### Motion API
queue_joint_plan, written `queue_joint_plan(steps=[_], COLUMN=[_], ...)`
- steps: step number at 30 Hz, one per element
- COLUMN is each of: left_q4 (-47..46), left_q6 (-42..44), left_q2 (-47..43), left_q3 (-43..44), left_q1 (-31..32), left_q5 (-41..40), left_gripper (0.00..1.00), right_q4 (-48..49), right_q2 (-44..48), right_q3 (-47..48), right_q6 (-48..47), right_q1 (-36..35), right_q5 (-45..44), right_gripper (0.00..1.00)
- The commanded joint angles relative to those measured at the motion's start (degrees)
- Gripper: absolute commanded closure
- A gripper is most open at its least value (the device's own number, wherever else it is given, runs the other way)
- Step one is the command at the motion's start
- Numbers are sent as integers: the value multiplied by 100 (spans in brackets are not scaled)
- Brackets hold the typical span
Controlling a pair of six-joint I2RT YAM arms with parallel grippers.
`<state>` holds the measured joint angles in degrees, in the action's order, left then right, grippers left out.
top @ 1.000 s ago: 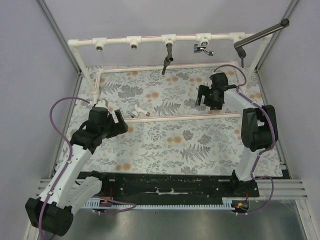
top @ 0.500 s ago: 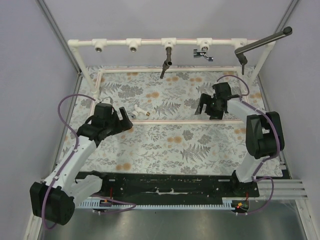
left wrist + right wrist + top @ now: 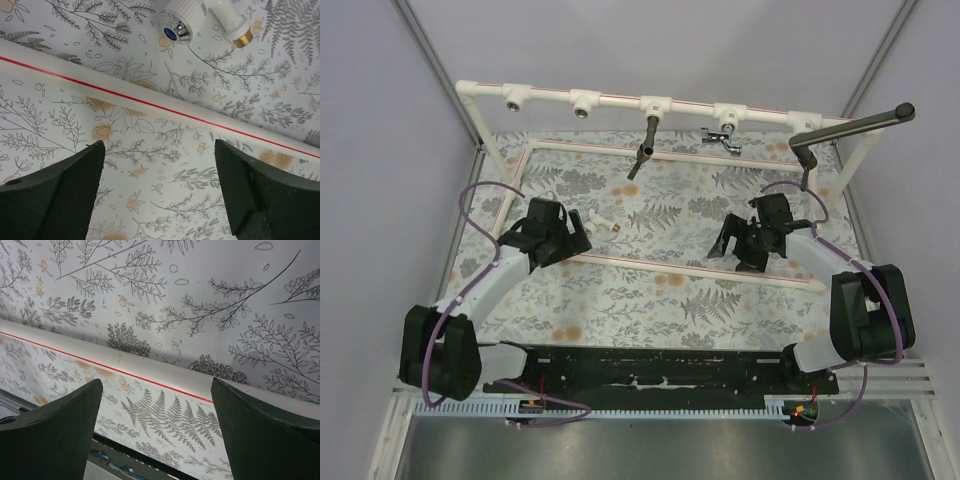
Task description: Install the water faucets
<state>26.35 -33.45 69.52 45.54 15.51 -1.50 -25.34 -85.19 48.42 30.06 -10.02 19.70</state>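
Observation:
My left gripper moves outward past the near bar (image 3: 690, 268) and down next, turning onto the faucet's round knob (image 3: 589, 228), because the white faucet lies beyond that bar.
A white plastic faucet (image 3: 600, 221) with a round knob lies on the floral mat, just beyond the near rail (image 3: 690, 268) of the white pipe frame. In the left wrist view the white faucet (image 3: 182, 20) sits at the top edge, its brass threaded end (image 3: 239, 36) pointing right. My left gripper (image 3: 575, 238) hovers just short of it, open and empty (image 3: 159, 147). A chrome faucet (image 3: 723, 138) hangs from the fourth tee of the top bar. My right gripper (image 3: 732, 252) is open and empty over the near rail (image 3: 150, 371), well below the chrome faucet.
The top bar (image 3: 620, 101) carries two bare tees (image 3: 517, 97) at the left. A dark spout (image 3: 642, 152) hangs from the third tee, and a long dark lever (image 3: 855, 122) sticks out at the right end. Frame posts stand at both back corners.
My left gripper has moved forward and right, up to the white faucet. My right gripper has drawn back from the chrome faucet toward the near rail. The frame now looks slightly skewed.

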Motion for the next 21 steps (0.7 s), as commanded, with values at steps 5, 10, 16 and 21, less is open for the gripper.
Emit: queue_joint_plan(steps=[5, 10, 16, 21], left_q4=[-122, 195, 528, 661], left_q6=[611, 1296, 2026, 2334], left_q2=[1528, 2574, 3585, 4095], left_q3=[1210, 2247, 3170, 3575], left_q1=[14, 14, 14, 14], left_q5=[-483, -334, -176, 79], left_gripper=[11, 15, 21, 28], right_q4=[-709, -402, 90, 521], right_q2=[494, 775, 1179, 1382], right_q3=[-325, -369, -553, -685], right_q6=[-79, -255, -440, -563], right_q1=[-149, -202, -316, -483], right_q5=[236, 218, 121, 69], right_gripper=[2, 2, 4, 6])
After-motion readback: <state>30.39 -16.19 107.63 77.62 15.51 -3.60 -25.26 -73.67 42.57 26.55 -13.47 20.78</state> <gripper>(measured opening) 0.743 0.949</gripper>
